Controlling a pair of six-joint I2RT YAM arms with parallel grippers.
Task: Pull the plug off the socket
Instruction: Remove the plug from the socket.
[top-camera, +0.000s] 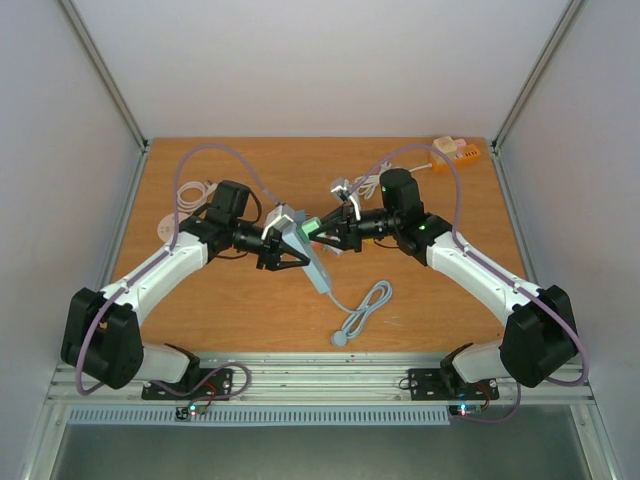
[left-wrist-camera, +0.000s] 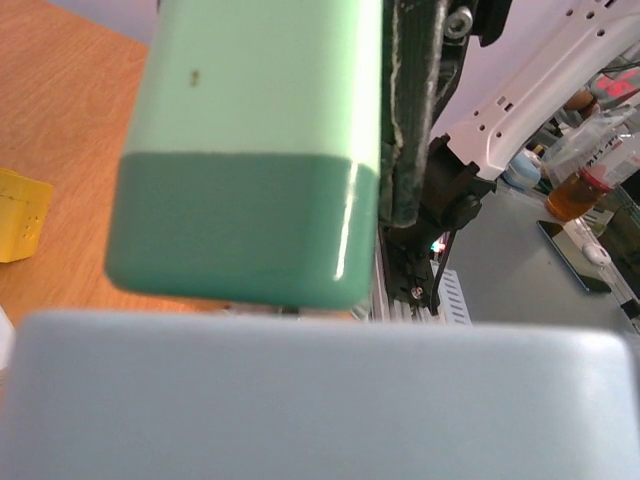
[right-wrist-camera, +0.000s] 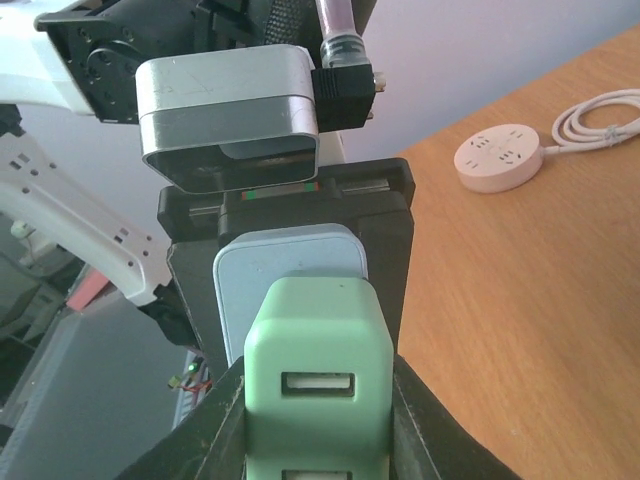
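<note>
My left gripper should next carry the socket over to the left in the top view, lower it and let it go, because the tabletop below there is clear.
A mint-green plug (top-camera: 306, 230) with USB ports meets a pale blue-grey socket (top-camera: 316, 262) above the table's middle. My left gripper (top-camera: 288, 244) is shut on the socket. My right gripper (top-camera: 326, 233) is shut on the plug. In the right wrist view my right gripper (right-wrist-camera: 318, 420) clamps the plug (right-wrist-camera: 315, 340) on both sides, and the socket (right-wrist-camera: 290, 262) sits behind it between the left gripper's black fingers (right-wrist-camera: 388, 250). In the left wrist view the plug (left-wrist-camera: 250, 150) hangs just above the socket (left-wrist-camera: 320, 400) with a thin gap between them; the left jaws are hidden.
The socket's grey cable (top-camera: 365, 308) trails in a loop toward the near edge. A round white socket with its cord (top-camera: 178, 208) lies at the left, a white adapter (top-camera: 340, 188) beneath my right gripper, and an orange and pink strip (top-camera: 455, 152) at the back right corner.
</note>
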